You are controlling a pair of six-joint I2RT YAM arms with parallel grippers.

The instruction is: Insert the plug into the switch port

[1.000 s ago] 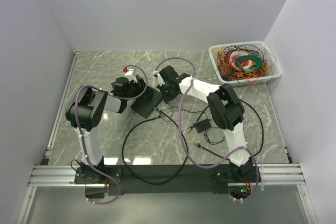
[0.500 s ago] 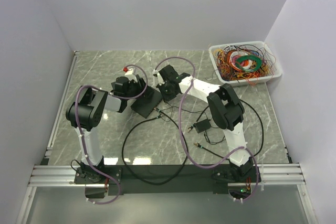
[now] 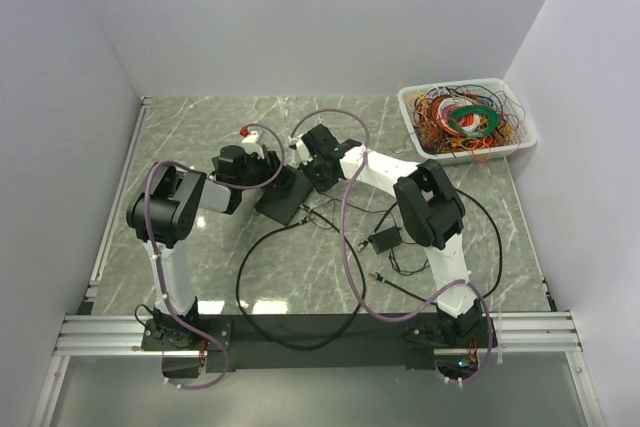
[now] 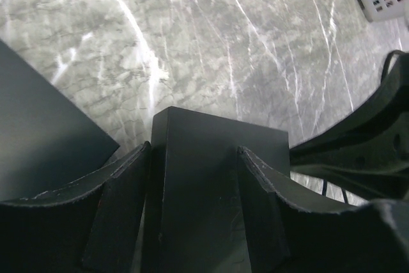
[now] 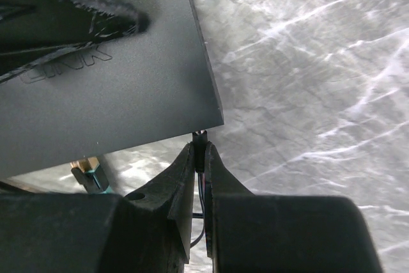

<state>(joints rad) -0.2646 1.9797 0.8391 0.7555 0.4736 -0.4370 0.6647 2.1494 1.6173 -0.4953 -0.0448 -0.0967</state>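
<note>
I will push toward the switch's edge near its corner with my right gripper next and release the plug, as that edge is just ahead of the plug in my right gripper.
The switch is a flat black box (image 3: 283, 194) in the middle of the marble table. My left gripper (image 3: 268, 179) is shut on it; in the left wrist view the box (image 4: 211, 177) fills the gap between both fingers (image 4: 124, 202). My right gripper (image 3: 308, 179) is shut on a small black plug (image 5: 200, 147) with its thin black wire running back between the fingers. The plug tip sits right at the lower edge of the switch (image 5: 115, 87), near its corner. The port itself is hidden.
A white tray (image 3: 412, 105) of coloured wires stands at the back right. A small black adapter (image 3: 385, 241) and loops of black cable (image 3: 262, 292) lie on the table in front of the arms. Purple cables arc over both arms.
The switch and my left gripper have shifted slightly right, toward the right gripper. The loose cable in front moved a little with it.
</note>
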